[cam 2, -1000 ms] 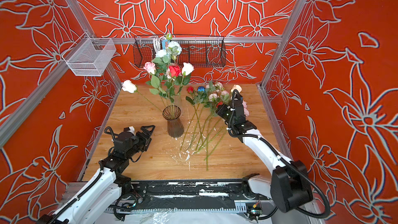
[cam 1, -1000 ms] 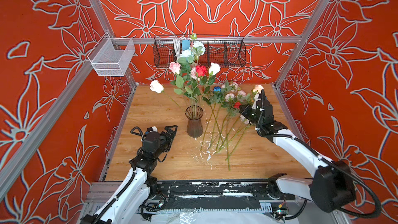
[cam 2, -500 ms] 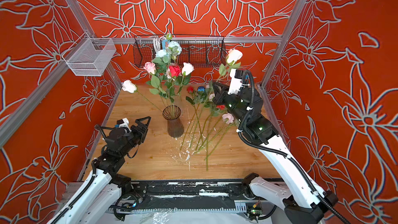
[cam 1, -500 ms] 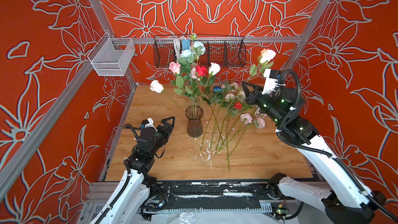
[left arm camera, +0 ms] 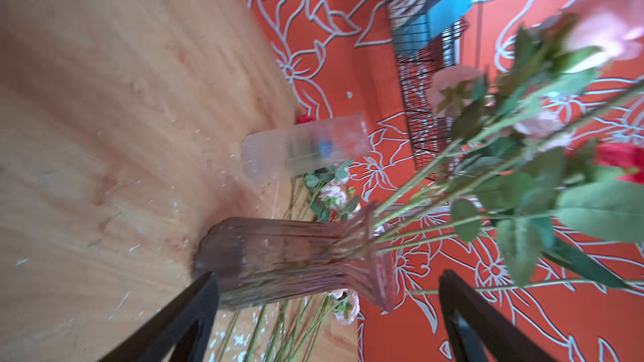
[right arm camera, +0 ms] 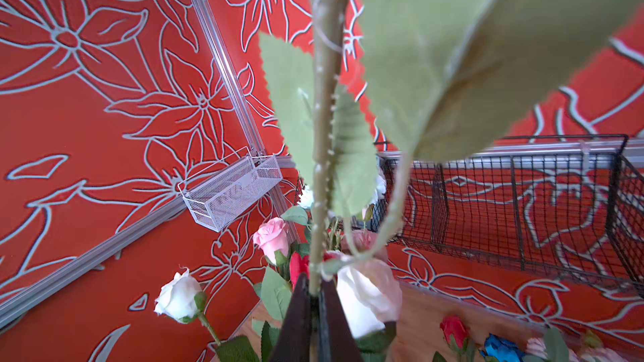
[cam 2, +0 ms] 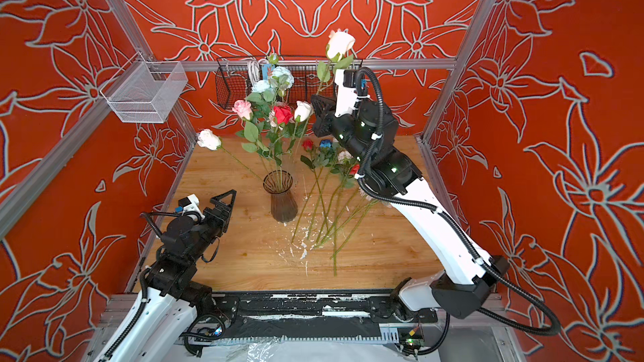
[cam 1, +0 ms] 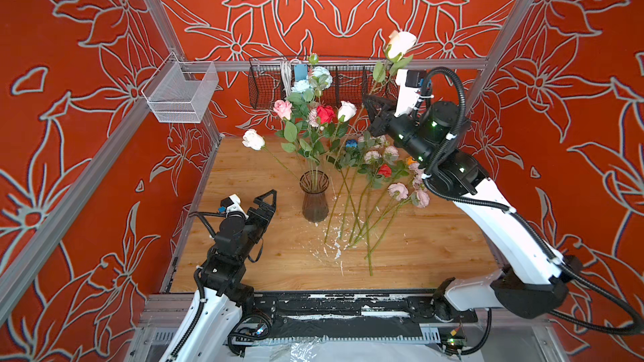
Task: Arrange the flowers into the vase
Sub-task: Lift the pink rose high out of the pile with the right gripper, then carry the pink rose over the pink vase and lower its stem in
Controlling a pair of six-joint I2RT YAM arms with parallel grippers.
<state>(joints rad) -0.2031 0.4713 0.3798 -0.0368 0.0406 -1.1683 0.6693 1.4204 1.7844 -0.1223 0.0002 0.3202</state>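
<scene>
The cream rose towers over the other flowers' heads, so my right gripper needs to go down next toward the vase's opening (cam 1: 314, 179) below it and release the rose's green stem.
A ribbed glass vase (cam 1: 314, 200) (cam 2: 280, 200) (left arm camera: 296, 259) stands mid-table and holds several flowers (cam 1: 315, 116) with pink, red, white and pale blue heads. My right gripper (cam 1: 370, 102) (cam 2: 317, 102) (right arm camera: 314, 290) is raised high to the right of the vase, shut on the green stem (right arm camera: 324, 134) of a cream rose (cam 1: 400, 44) (cam 2: 339, 44). That rose's head points up toward the back wall. More flowers (cam 1: 376, 182) (cam 2: 331, 182) lie loose on the wood, right of the vase. My left gripper (cam 1: 270, 198) (cam 2: 226, 200) (left arm camera: 329, 275) is open and empty, low and left of the vase.
A black wire basket (cam 1: 348, 88) hangs on the back wall well behind the raised rose. A white mesh basket (cam 1: 181, 95) hangs at the left corner. A clear ribbed tumbler (left arm camera: 306, 148) stands beyond the vase. White flecks (cam 1: 331, 248) dot the wooden table (cam 1: 278, 262).
My right arm has lifted the cream rose from the pile on the table up and left toward the vase. The left gripper has risen a little, still open.
</scene>
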